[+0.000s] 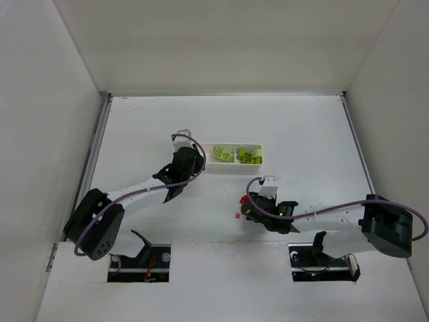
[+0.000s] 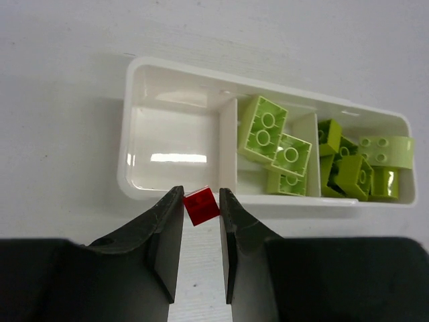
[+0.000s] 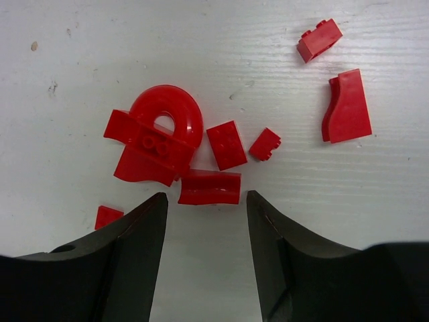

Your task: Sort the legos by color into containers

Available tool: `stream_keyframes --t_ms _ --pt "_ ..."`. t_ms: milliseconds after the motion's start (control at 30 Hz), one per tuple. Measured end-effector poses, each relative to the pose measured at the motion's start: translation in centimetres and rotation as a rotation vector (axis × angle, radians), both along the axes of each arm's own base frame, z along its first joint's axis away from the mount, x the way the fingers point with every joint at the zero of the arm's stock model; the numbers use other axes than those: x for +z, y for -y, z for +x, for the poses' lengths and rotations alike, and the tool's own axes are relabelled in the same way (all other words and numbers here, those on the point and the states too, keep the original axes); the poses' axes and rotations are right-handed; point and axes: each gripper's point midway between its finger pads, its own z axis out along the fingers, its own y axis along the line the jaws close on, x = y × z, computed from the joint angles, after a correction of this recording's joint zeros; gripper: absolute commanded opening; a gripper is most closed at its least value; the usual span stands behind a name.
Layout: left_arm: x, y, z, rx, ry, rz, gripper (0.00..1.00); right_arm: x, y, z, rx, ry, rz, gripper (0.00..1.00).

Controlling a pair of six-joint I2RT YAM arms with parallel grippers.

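Note:
The left gripper moves outward past the tray's near rim next. It then releases the red lego over the tray's empty section (image 1: pixel 206 151) (image 2: pixel 175 143), since lime-green legos take the other sections.
My left gripper (image 2: pixel 201 196) is shut on a small red lego (image 2: pixel 201 205) and holds it at the near rim of the white three-compartment tray (image 2: pixel 171 137). The tray's left compartment is empty. Lime-green legos (image 2: pixel 271 137) fill the middle and right compartments (image 2: pixel 358 168). From above, the left gripper (image 1: pixel 194 164) covers the tray's (image 1: pixel 234 168) left end. My right gripper (image 3: pixel 206 196) is open, low over a cluster of red legos on the table: a curved piece (image 3: pixel 209 187) between its tips, a rounder arch piece (image 3: pixel 171 111), and small bricks (image 3: pixel 226 144). From above it (image 1: pixel 247 206) sits by the red pieces (image 1: pixel 243 199).
More red legos lie apart from the cluster: a wedge (image 3: pixel 347 107), a small brick (image 3: pixel 319 39) and a tiny tile (image 3: pixel 107 217) by my left finger. Red pieces show near the right arm. White walls enclose the table.

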Motion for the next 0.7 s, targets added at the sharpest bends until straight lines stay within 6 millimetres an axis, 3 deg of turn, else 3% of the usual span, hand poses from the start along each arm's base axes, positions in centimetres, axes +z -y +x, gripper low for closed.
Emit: stream_keyframes --t_ms 300,400,533,700 --pt "-0.4 0.5 4.3 0.019 -0.008 0.052 0.23 -0.2 -0.6 0.9 -0.015 0.031 -0.047 0.45" --pt "-0.8 0.7 5.4 0.022 -0.008 0.066 0.3 -0.2 -0.7 1.0 -0.015 0.037 -0.052 0.39" --pt "-1.8 0.6 5.8 0.023 -0.025 0.088 0.4 -0.1 -0.7 1.1 -0.016 0.043 -0.052 0.35" --pt "-1.9 0.6 5.8 0.024 -0.026 0.09 0.46 0.8 -1.1 0.8 0.002 0.055 -0.03 0.34"
